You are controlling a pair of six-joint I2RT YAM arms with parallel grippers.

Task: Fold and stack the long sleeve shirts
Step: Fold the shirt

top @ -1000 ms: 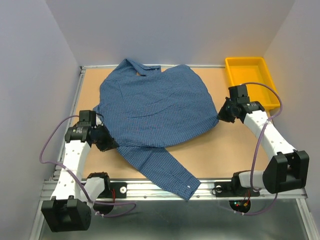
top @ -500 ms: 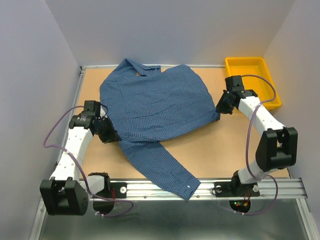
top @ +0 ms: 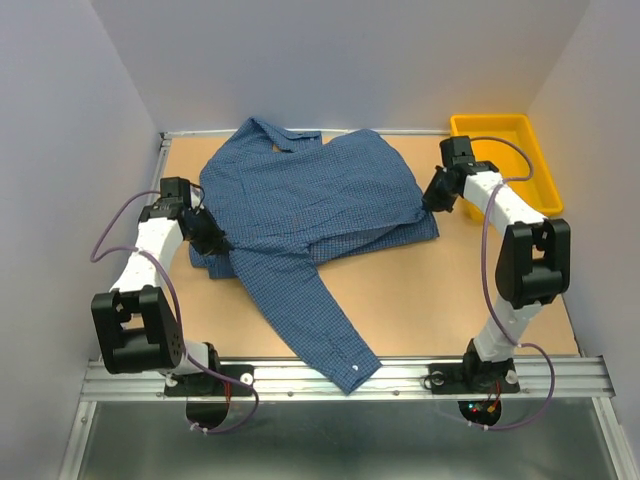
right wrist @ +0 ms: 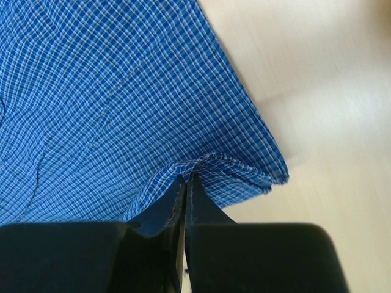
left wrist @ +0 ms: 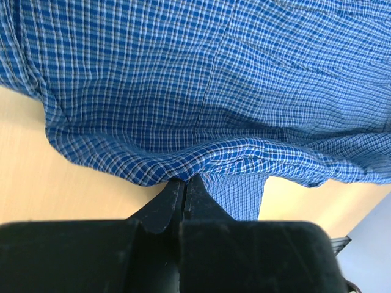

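My left gripper should next lower the pinched edge down onto the shirt body (top: 238, 232) (left wrist: 180, 139) just below it and let go, because the shoulder end is still held up.
One blue checked long sleeve shirt (top: 310, 195) lies spread on the tan table, collar toward the left wall. One long sleeve (top: 310, 315) trails toward the front rail, its cuff near the edge. My left gripper (top: 212, 240) is shut on the shirt's near side at the shoulder end; the left wrist view shows the cloth (left wrist: 201, 91) bunched at the closed tips (left wrist: 183, 180). At the near right corner my right gripper (top: 430, 200) is shut on the shirt too, the fabric (right wrist: 122, 91) pinched at its tips (right wrist: 186, 176). The near side is lifted and doubled over the body.
A yellow bin (top: 505, 160) stands at the back right corner, just behind the right arm. Grey walls close in the table on three sides. A metal rail (top: 400, 375) runs along the front edge.
Both grippers have moved toward the back of the table with the shirt's near side in their grip, doubling it over. The trailing sleeve has slid back and left with it.
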